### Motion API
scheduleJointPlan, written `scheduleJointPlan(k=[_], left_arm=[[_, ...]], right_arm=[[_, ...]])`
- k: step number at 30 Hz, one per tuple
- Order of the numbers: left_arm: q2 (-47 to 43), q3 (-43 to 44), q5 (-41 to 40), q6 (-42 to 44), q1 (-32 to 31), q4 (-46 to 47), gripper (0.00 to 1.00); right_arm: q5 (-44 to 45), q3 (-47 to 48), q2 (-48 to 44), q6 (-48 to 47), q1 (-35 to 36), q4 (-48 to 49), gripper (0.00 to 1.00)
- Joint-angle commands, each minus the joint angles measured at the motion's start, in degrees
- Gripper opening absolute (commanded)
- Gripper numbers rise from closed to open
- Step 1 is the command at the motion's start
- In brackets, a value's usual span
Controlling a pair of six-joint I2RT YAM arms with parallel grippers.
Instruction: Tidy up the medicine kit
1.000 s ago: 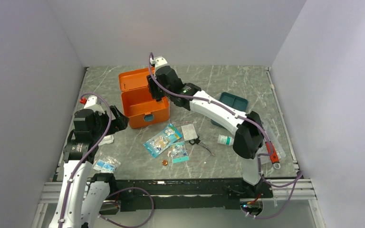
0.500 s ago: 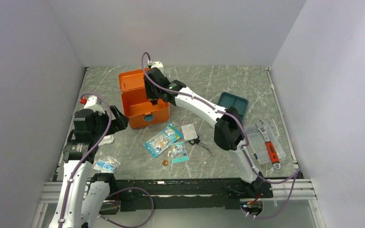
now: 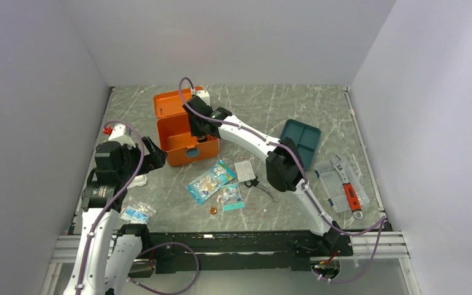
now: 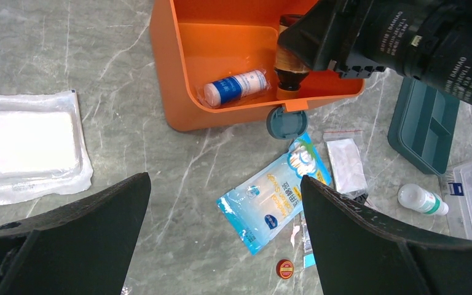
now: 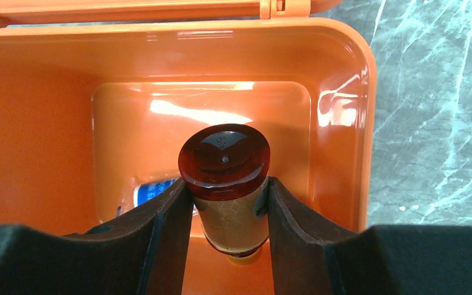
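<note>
The brown bottle in my right gripper goes down next onto the bare kit bottom beside the white and blue tube (image 4: 236, 87) below, and is released.
The orange medicine kit (image 3: 173, 138) stands open at the table's back left, lid tipped back, teal latch in front; it also shows in the left wrist view (image 4: 178, 92) and the right wrist view (image 5: 338, 92). My right gripper (image 3: 200, 129) reaches down into it, shut on a brown bottle with a pale label (image 5: 227, 184), which also shows in the left wrist view (image 4: 289, 67). A white and blue tube (image 4: 236, 87) lies on the kit's floor. My left gripper (image 4: 221, 239) is open and empty, left of the kit above the table.
A white gauze pack (image 4: 27, 144) lies left of the kit. In front lie a blue swab packet (image 3: 211, 180), a small foil sachet (image 3: 244, 169), scissors (image 3: 261, 187), a small red tin (image 3: 212, 210). A teal divided tray (image 3: 301, 140) and a clear case (image 3: 341, 184) are right.
My right arm has folded in and lowered the brown bottle down into the open kit. The left arm has not moved.
</note>
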Motion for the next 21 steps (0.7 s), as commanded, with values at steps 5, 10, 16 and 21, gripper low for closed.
scheduleJointPlan(k=[5, 10, 16, 21], left_arm=[[-0.60, 0.24, 1.13, 0.50, -0.86, 1.59, 0.99], [-0.54, 0.19, 1.21, 0.49, -0.86, 1.65, 0.99], [-0.35, 0.17, 1.25, 0.49, -0.86, 1.60, 0.99], [-0.19, 0.21, 1.26, 0.50, -0.86, 1.61, 0.99]], right_arm=[[0.10, 4.84, 2.79, 1.55, -1.41, -1.60, 0.20], [-0.05, 4.78, 3.29, 1.58, -1.79, -1.86, 0.28], [0.00, 4.31, 2.06, 0.71, -1.79, -0.71, 0.47], [0.48, 4.13, 0.42, -0.24, -1.75, 0.31, 0.55]])
